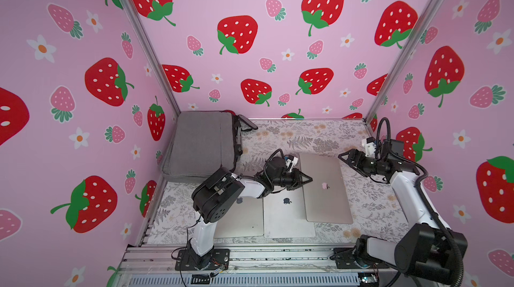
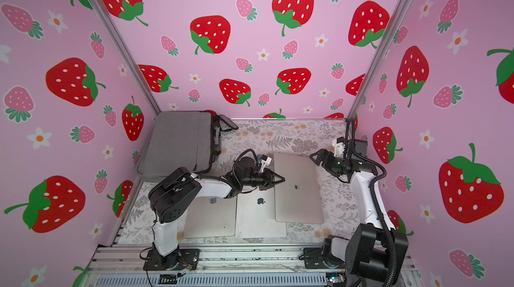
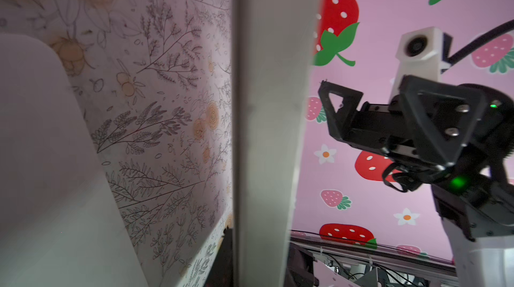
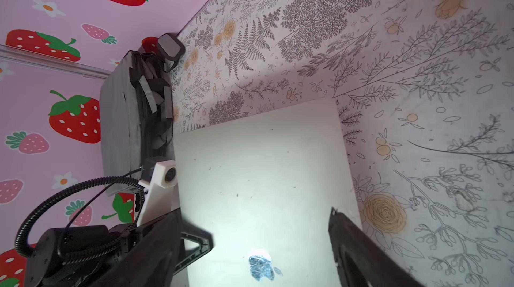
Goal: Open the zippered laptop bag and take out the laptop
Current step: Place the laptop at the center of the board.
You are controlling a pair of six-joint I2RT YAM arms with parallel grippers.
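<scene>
The bare tabletop [image 1: 355,209] [image 3: 155,147] beside the middle laptop is below and back, so the left gripper will next bring the overlapping laptop down there, clear of the middle one, and let go of it.
The grey laptop bag [image 1: 200,144] [image 2: 175,144] leans in the back left corner, its dark opened side facing the table's middle. In the right wrist view the bag [image 4: 119,121] shows black straps along its side. A silver laptop [image 1: 328,202] [image 2: 300,205] is held just above the table right of centre, logo up. My left gripper [image 1: 307,179] [image 2: 279,180] is shut on its left edge. In the left wrist view that laptop's edge [image 3: 272,105] runs between the jaws. My right gripper [image 1: 347,163] [image 2: 317,160] is open near the laptop's far right corner, and its fingers [image 4: 194,241] hover above and beside it without touching it.
Two more silver laptops lie flat at the front: the middle laptop [image 1: 288,219] and the left laptop [image 1: 244,221], which sits partly under my left arm. The held laptop overlaps the middle one. The bag's black strap pad [image 1: 247,122] rests by the back wall. Pink walls close three sides.
</scene>
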